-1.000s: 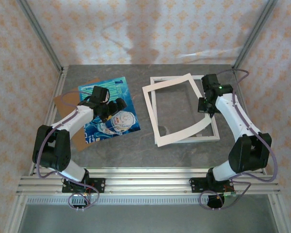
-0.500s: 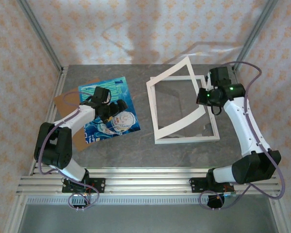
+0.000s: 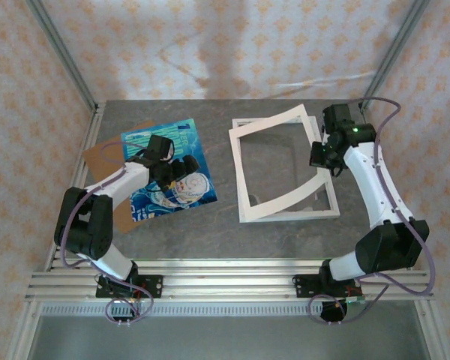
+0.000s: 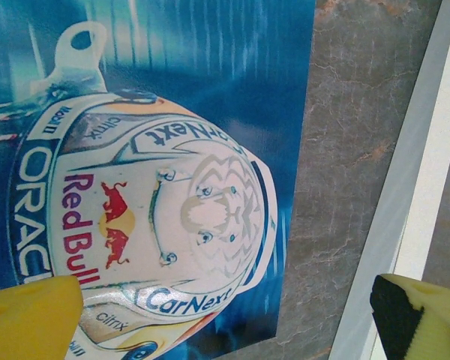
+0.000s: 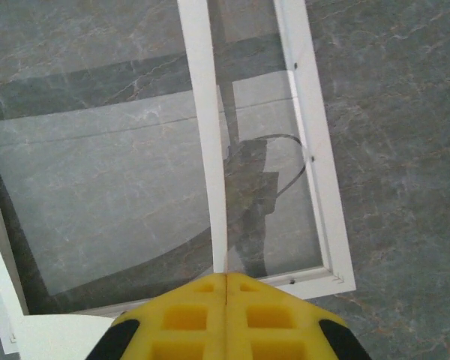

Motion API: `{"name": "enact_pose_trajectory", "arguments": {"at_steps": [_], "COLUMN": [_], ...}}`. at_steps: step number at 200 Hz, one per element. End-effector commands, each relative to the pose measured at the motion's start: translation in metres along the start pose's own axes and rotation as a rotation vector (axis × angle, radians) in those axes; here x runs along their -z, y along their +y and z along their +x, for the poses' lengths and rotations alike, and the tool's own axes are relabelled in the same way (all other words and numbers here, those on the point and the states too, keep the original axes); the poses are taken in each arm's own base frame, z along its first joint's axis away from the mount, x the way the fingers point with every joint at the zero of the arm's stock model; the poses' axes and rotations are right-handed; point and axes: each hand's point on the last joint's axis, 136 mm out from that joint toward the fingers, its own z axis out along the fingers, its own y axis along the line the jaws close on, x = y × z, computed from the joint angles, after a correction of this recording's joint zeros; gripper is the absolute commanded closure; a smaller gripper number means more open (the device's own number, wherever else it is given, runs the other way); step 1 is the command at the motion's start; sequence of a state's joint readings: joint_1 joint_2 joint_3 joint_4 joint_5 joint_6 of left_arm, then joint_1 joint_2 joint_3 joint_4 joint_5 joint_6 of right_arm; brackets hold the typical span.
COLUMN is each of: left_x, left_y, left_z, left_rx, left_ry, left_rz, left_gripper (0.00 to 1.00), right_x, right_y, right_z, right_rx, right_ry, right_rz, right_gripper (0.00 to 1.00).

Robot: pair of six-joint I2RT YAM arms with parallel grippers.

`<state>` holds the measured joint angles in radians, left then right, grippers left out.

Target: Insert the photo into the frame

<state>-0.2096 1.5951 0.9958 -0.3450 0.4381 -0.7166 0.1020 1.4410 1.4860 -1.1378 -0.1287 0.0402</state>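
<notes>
My right gripper will go down next toward the side of the frame farthest from the photo and let go of the cream mat's held edge, because it is raised over the frame (image 3: 307, 214).
The teal-blue photo (image 3: 159, 196) (image 4: 210, 90) with a white helmet printed on it lies flat at the table's left. My left gripper (image 3: 174, 169) (image 4: 225, 334) hovers open just above it, yellow fingertips (image 4: 30, 319) spread wide over the helmet and the photo's corner. The thin white frame (image 3: 307, 214) (image 5: 315, 150) lies flat at the right. My right gripper (image 3: 320, 156) (image 5: 226, 281) is shut on the right edge of a cream paper mat (image 3: 274, 125) (image 5: 206, 127), which it holds tilted up over the frame.
A brown backing board (image 3: 101, 156) sticks out from under the photo's left side. A white strip (image 4: 427, 150) of the mat or frame lies right of the photo. Metal posts and patterned walls enclose the grey table (image 3: 232, 240).
My right gripper lifted the mat's right edge high off the frame, then brought it partway back down. The left gripper stays open over the photo, hardly moved.
</notes>
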Motion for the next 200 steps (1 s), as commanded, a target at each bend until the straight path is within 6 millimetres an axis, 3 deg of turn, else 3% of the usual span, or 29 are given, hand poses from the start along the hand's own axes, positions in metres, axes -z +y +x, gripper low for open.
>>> {"name": "enact_pose_trajectory", "arguments": {"at_steps": [1, 22, 82, 149, 200], "left_x": [0.0, -0.001, -0.001, -0.003, -0.004], "left_y": [-0.009, -0.009, -0.009, -0.009, -0.009], "left_z": [-0.004, -0.004, -0.004, -0.003, -0.002], "left_rx": [-0.013, -0.016, -0.018, -0.016, -0.019], "left_ry": [0.0, 0.003, 0.008, 0.011, 0.013], "left_rz": [0.011, 0.009, 0.008, 0.004, 0.0], "left_gripper": [0.0, 0.0, 0.0, 0.0, 0.0], "right_x": [0.027, 0.034, -0.011, -0.023, -0.034], "right_y": [0.0, -0.003, -0.013, -0.035, -0.015], "right_z": [-0.016, -0.021, 0.005, 0.009, -0.007], "right_rx": [-0.054, -0.035, -0.001, 0.014, 0.081], "right_ry": [-0.069, -0.074, 0.071, 0.043, -0.059], "right_rz": [-0.023, 0.0, 0.072, 0.193, 0.078], "right_gripper": [1.0, 1.0, 1.0, 1.0, 1.0]}}
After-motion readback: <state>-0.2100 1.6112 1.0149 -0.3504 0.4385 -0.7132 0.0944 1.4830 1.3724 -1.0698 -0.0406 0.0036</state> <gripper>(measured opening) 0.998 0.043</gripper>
